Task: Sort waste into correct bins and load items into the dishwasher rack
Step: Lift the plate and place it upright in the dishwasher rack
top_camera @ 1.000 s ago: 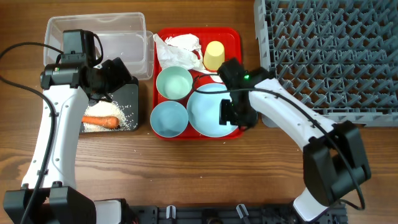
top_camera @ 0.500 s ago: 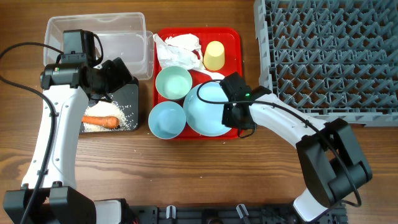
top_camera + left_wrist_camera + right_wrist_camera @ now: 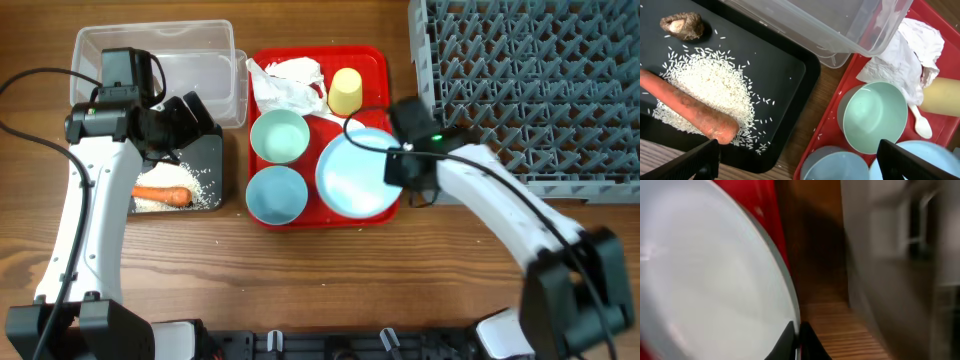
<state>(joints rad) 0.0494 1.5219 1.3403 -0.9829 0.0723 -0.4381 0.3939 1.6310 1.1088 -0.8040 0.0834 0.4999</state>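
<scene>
The right gripper lifts the pale blue plate [image 3: 355, 172] outward next, then brings it down into the rack's far part, since the dishwasher rack beside the tray is empty.
My right gripper [image 3: 403, 168] is shut on the right rim of the pale blue plate [image 3: 355, 172], which lies across the right end of the red tray [image 3: 262, 215]. In the right wrist view the gripper [image 3: 799, 342] pinches the plate [image 3: 715, 280] at its edge. Two bowls [image 3: 280, 135] [image 3: 275, 193], a yellow cup [image 3: 345, 90] and crumpled napkins [image 3: 285, 80] share the tray. My left gripper [image 3: 185, 125] hangs open and empty over the black bin [image 3: 203, 155], which holds a carrot [image 3: 690, 112], rice [image 3: 705, 92] and a brown lump [image 3: 682, 26]. A spoon [image 3: 919, 125] lies beside the upper bowl.
The clear bin [image 3: 160, 60] stands behind the black one, at the far left. The grey dishwasher rack [image 3: 530, 90] fills the right back of the table, close to my right arm. Bare wood lies along the front edge.
My right gripper has shut on the plate's rim and pulled the plate to the right, away from the bowls. The left gripper has opened a little wider and stayed in place.
</scene>
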